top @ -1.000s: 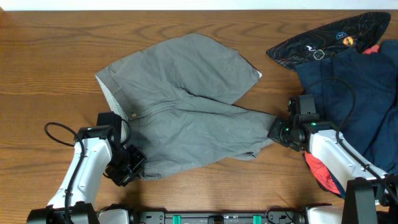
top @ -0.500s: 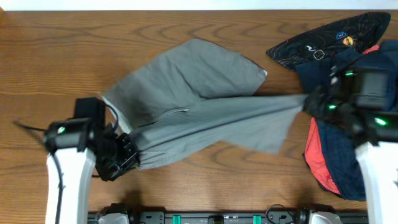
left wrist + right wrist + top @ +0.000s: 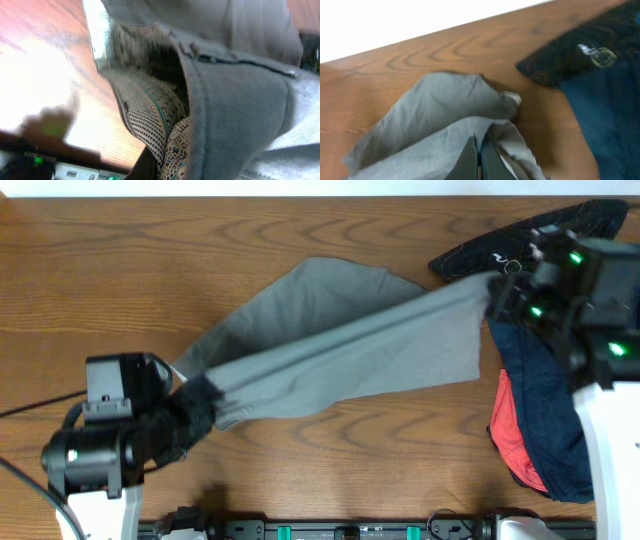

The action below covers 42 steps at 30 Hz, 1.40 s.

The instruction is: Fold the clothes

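The far leg's end is to the left of my right gripper in the overhead view. My right gripper should next lower the hem that way onto it and let go.
The grey shorts hang stretched between my two grippers above the wooden table. My left gripper is shut on the waistband end at the lower left; the left wrist view shows the pale speckled lining and grey cloth up close. My right gripper is shut on a leg hem at the upper right. In the right wrist view its fingers pinch the grey fabric. The far leg still trails on the table.
A pile of other garments lies at the right: a black printed piece, navy cloth and a red piece. The table's front edge carries a black rail.
Both arms have lifted the shorts off the table. The right gripper moved up and to the right with the hem; the left gripper rose with the waistband. The cloth is now pulled taut.
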Tool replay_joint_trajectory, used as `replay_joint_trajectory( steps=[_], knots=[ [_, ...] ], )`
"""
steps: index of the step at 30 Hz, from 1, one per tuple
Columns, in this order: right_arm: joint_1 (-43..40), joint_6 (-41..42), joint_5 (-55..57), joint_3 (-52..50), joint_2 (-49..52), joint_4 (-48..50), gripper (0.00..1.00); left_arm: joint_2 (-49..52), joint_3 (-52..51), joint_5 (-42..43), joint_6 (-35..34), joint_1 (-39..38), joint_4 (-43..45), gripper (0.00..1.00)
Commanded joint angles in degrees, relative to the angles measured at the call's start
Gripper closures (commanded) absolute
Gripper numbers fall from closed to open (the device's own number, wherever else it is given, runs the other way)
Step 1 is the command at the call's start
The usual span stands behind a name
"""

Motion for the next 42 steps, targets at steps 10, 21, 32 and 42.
replay_joint_trajectory(
  steps=[10, 21, 32, 42],
  knots=[
    [7.9, -1.6, 6.6, 1.3, 20.1, 22.8, 0.99, 16.9, 0.3, -18.4, -14.7, 0.7, 13.2, 0.94],
    [13.3, -0.5, 6.1, 1.3, 36.9, 45.1, 0.76, 34.5, 0.3, -21.7, -21.8, 4.5, 21.9, 0.54],
    [14.2, -1.9, 6.0, 1.2, 36.5, 30.0, 0.54, 37.4, 0.1, -14.3, -13.4, 8.2, 15.4, 0.02],
    [14.1, -5.7, 9.4, 0.5, 44.4, 17.2, 0.52, 37.3, -2.3, -10.4, -5.7, 8.2, 15.4, 0.02]
  ],
)
